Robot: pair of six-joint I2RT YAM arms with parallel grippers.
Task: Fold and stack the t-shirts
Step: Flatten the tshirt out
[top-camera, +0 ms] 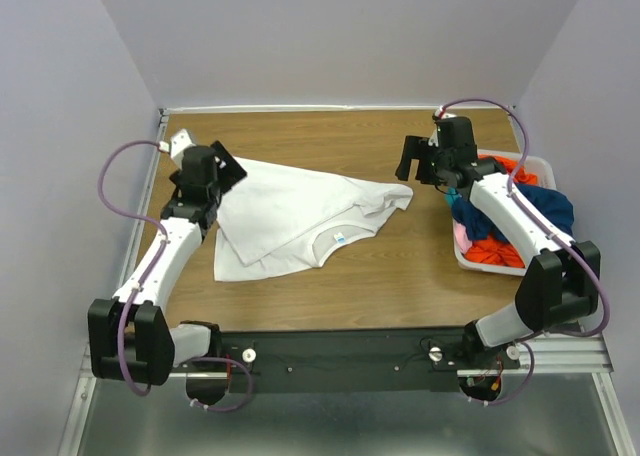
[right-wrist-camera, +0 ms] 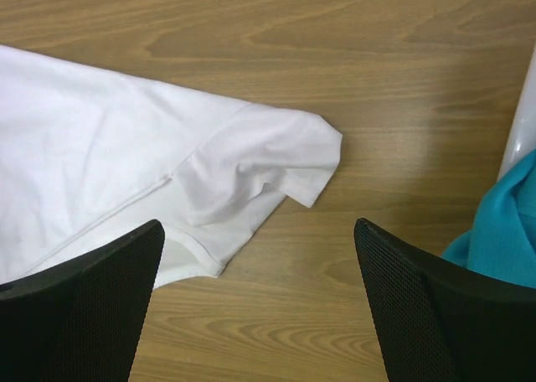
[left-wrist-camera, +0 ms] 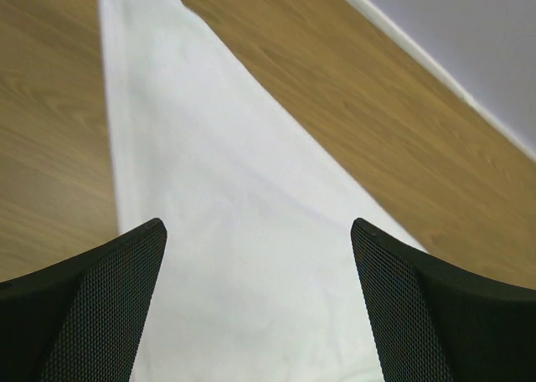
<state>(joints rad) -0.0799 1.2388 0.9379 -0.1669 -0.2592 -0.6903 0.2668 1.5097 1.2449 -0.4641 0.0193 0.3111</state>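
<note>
The left gripper moves down and back onto the upper fold's near corner (top-camera: 246, 261) next, the flap's loose end, since that end lies below it and back toward the base.
A white t-shirt (top-camera: 290, 216) lies partly folded on the wooden table, its blue neck label (top-camera: 340, 238) facing the near side. My left gripper (top-camera: 222, 169) hovers open over the shirt's left edge; the left wrist view shows white cloth (left-wrist-camera: 251, 256) under the spread fingers (left-wrist-camera: 100, 307), nothing held. My right gripper (top-camera: 412, 161) hangs open beyond the shirt's right sleeve (right-wrist-camera: 276, 164), with bare wood between its fingers (right-wrist-camera: 435, 315). More t-shirts, orange (top-camera: 495, 248), dark blue (top-camera: 545, 208) and pink (top-camera: 461, 238), are heaped in the bin.
A white plastic bin (top-camera: 478, 263) stands at the table's right edge, under the right arm; a teal cloth (right-wrist-camera: 502, 223) hangs over its rim. Grey walls close the table's far and side edges.
</note>
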